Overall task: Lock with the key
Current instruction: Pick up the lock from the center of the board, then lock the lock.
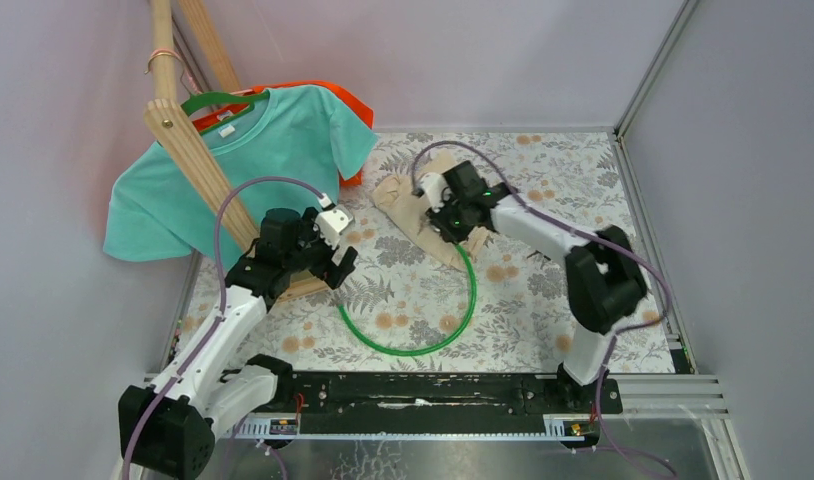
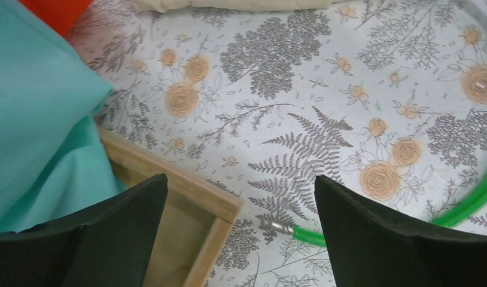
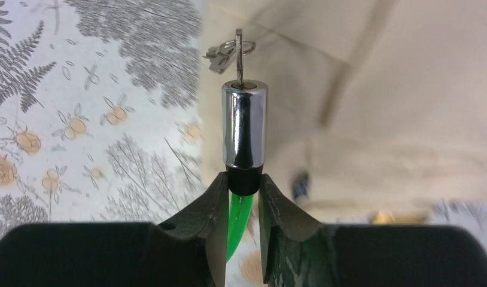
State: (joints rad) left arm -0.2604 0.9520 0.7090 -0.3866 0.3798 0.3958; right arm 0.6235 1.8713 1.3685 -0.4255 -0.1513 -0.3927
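Note:
Next, my left gripper moves down and to the right in the top view onto the green cable (image 3: 239, 221) behind the pin, since that cable end lies loose on the table.
A green cable lock (image 1: 453, 330) lies in a loop on the flowered table. Its chrome lock barrel (image 3: 244, 122) points away from the right wrist camera, with a key (image 3: 239, 51) and key ring stuck in its far end, over beige cloth. My right gripper (image 3: 243, 182) is shut on the black collar at the barrel's base, where the green cable (image 3: 239, 221) comes out. The cable's other end, a bare metal pin (image 2: 276, 226), rests on the table. My left gripper (image 2: 241, 197) hangs wide open above it, holding nothing.
A wooden frame corner (image 2: 187, 191) lies just left of the pin. A teal shirt (image 1: 233, 160) on a hanger drapes over a wooden stand at back left, with orange fabric behind it. Beige cloth (image 1: 413, 205) lies under my right gripper (image 1: 453, 222). Grey walls close in both sides.

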